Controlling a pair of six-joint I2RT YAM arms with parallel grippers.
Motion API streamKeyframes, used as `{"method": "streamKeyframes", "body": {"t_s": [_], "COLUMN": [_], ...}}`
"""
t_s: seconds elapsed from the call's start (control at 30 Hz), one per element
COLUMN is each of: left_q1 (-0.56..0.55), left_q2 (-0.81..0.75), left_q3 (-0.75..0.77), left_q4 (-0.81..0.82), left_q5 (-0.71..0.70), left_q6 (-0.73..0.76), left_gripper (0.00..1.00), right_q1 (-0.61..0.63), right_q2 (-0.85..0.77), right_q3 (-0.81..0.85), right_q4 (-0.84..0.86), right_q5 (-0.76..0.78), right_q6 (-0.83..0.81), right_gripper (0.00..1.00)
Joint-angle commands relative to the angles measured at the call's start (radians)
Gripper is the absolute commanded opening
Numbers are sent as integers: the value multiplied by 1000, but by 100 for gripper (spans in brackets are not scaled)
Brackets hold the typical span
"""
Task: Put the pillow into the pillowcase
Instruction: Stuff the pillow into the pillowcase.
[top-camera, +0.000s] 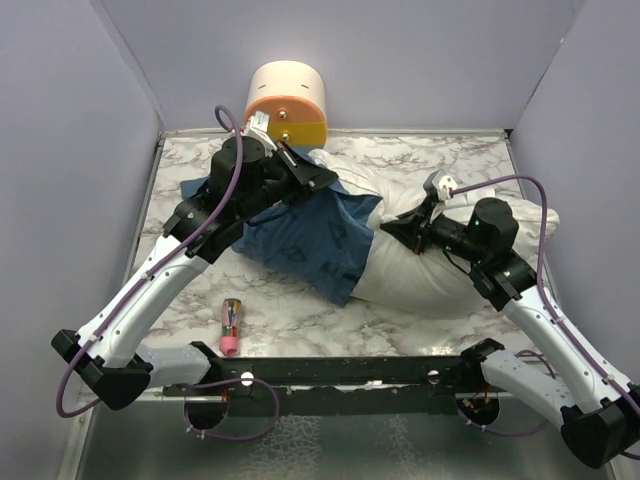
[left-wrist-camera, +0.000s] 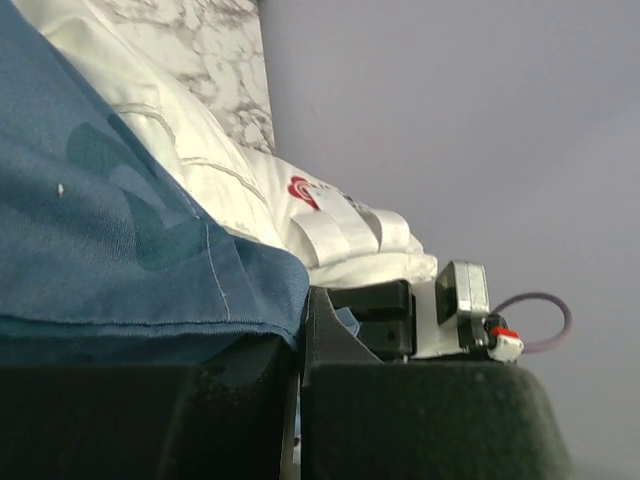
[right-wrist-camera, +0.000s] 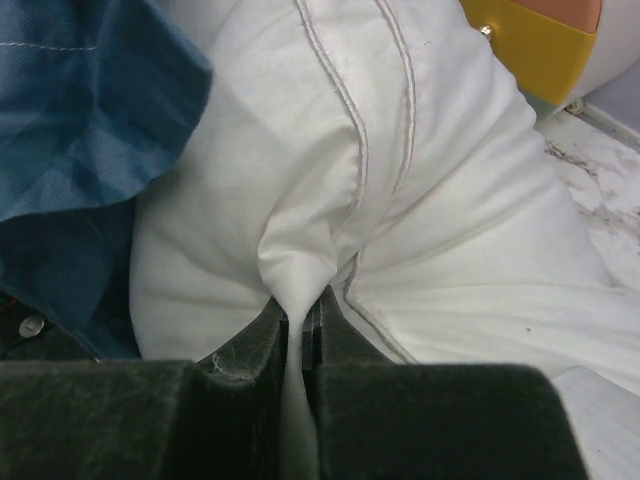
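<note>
My right gripper has the pinched fold (right-wrist-camera: 299, 288). Next, it will draw it toward the pillowcase and back toward the table's near edge.
The white pillow (top-camera: 420, 270) lies across the marble table, its left part under the blue pillowcase (top-camera: 310, 240). My left gripper (top-camera: 322, 178) sits at the far edge of the pillowcase and is shut on its blue hem (left-wrist-camera: 255, 300); the pillow's red-printed label and white tags (left-wrist-camera: 335, 225) show just beyond. My right gripper (top-camera: 398, 228) is on top of the pillow, shut on a pinched fold of its white fabric (right-wrist-camera: 300, 270). The pillowcase (right-wrist-camera: 70, 130) lies to the left in the right wrist view.
A cream-and-orange cylinder (top-camera: 287, 103) stands against the back wall behind the left gripper. A small pink-capped tube (top-camera: 231, 327) lies on the marble table (top-camera: 290, 310) near the front. Grey walls close in the left, back and right sides.
</note>
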Motion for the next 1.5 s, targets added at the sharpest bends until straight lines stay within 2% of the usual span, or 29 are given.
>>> {"method": "streamKeyframes", "body": {"t_s": [0.0,0.13,0.23,0.33,0.4,0.57,0.7,0.8,0.87,0.93,1.13,1.17,1.23,1.3,1.4,1.47], "left_q1": [-8,-8,-6,14,41,135,164,169,170,171,171,171,171,171,172,174], "left_q2": [4,40,62,120,173,314,412,419,374,291,-18,-73,-193,-344,-515,-617], "left_q3": [1,-122,-247,-245,-159,136,372,421,335,166,-473,-568,-738,-842,-869,-838], "left_q4": [294,425,510,587,606,611,611,618,628,660,683,665,622,531,328,190], "left_q5": [240,305,286,285,303,359,410,444,452,445,370,340,275,217,163,148], "left_q6": [-42,-113,-126,-110,-80,-38,6,47,71,84,106,117,113,103,112,124], "left_gripper": [0,0,0,0,0,0,0,0,0,0,2,6,20,34,52,59], "right_q1": [31,107,187,204,203,187,147,130,129,129,130,132,142,233,372,433], "right_q2": [49,82,116,143,171,324,432,449,430,394,258,242,211,187,158,135], "right_q3": [-8,-12,-2,23,98,415,614,669,642,576,301,262,193,126,64,36], "right_q4": [2,50,97,163,166,143,205,270,300,313,251,231,208,184,129,107], "right_q5": [-114,-85,-41,20,114,301,340,337,307,245,-8,-74,-147,-143,-89,-65], "right_q6": [17,33,61,119,101,-118,-254,-336,-400,-460,-560,-547,-468,-426,-375,-299], "right_gripper": [1,1,1,1,1,1,0,1,1,1,1,1,1,1,1,2]}}
